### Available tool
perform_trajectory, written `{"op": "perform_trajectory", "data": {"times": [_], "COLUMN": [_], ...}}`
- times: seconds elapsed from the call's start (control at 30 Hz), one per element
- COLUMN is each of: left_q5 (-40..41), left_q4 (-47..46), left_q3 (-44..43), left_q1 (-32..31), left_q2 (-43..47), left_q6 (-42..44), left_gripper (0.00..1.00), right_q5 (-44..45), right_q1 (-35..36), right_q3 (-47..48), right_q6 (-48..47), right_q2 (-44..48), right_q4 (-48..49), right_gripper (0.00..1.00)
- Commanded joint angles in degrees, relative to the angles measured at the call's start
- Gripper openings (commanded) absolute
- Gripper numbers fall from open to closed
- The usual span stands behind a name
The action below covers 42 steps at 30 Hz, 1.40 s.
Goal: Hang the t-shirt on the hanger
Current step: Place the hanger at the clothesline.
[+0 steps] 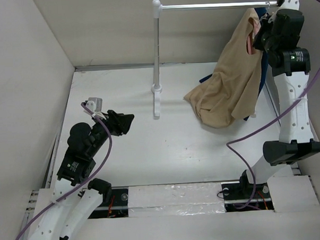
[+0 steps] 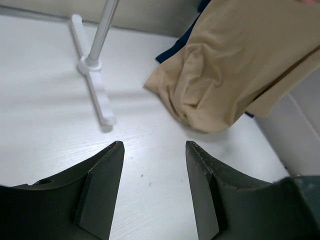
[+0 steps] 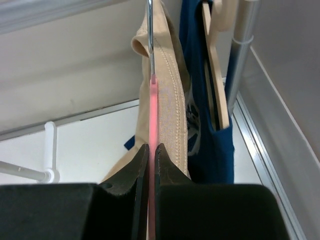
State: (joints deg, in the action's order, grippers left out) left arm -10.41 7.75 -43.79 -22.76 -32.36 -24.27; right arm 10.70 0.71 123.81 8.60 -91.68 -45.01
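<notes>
The pink hanger carries the tan t-shirt. My right gripper eases outward next, seats the pink hanger's metal hook on the bar (image 1: pixel 265 4) beside the wooden hanger and releases.
The tan t-shirt (image 1: pixel 230 85) hangs from the upper right and its lower part bunches on the table; the left wrist view shows the same t-shirt (image 2: pixel 235 65). In the right wrist view the thin pink hanger (image 3: pixel 152 107) runs edge-on beside the t-shirt's stitched collar (image 3: pixel 167 105), its metal hook going up. My right gripper (image 3: pixel 151 146) is shut on the hanger, up near the rail's right end (image 1: pixel 260 33). My left gripper (image 2: pixel 154 145) is open and empty over bare table, well left of the shirt (image 1: pixel 129 121).
A white rack (image 1: pixel 156 56) stands mid-table on a foot (image 1: pixel 156 104), with a horizontal rail (image 1: pixel 213 5). Behind the tan shirt a dark blue t-shirt (image 3: pixel 210 125) hangs on a light wooden hanger (image 3: pixel 215 65). White walls close in the table on three sides.
</notes>
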Motion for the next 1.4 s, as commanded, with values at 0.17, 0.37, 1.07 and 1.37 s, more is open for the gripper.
{"op": "perform_trajectory", "data": {"times": [0.17,0.37,1.07,1.37], "left_q5": [2.9,2.4,1.8,1.7], "left_q4": [1.7,1.3,0.7,1.0], "left_q3": [0.8,1.0,1.5,1.4], "left_q1": [-0.4,-0.4,-0.4,-0.4], "left_q2": [1.0,0.2,0.0,0.0], "left_q6": [4.3,4.5,4.1,4.1], "left_gripper": [0.48,0.47,0.46,0.46], "right_q5": [-0.8,-2.2,-3.7,-1.1], "right_q1": [-0.4,-0.4,-4.2,-4.2], "right_q3": [3.1,7.0,-1.5,-15.1], "right_q6": [0.5,-0.3,0.9,3.8], "right_q2": [-1.3,-4.4,-7.5,3.0], "right_q4": [11.3,13.9,19.3,27.4], "right_gripper": [0.0,0.0,0.0,0.3]}}
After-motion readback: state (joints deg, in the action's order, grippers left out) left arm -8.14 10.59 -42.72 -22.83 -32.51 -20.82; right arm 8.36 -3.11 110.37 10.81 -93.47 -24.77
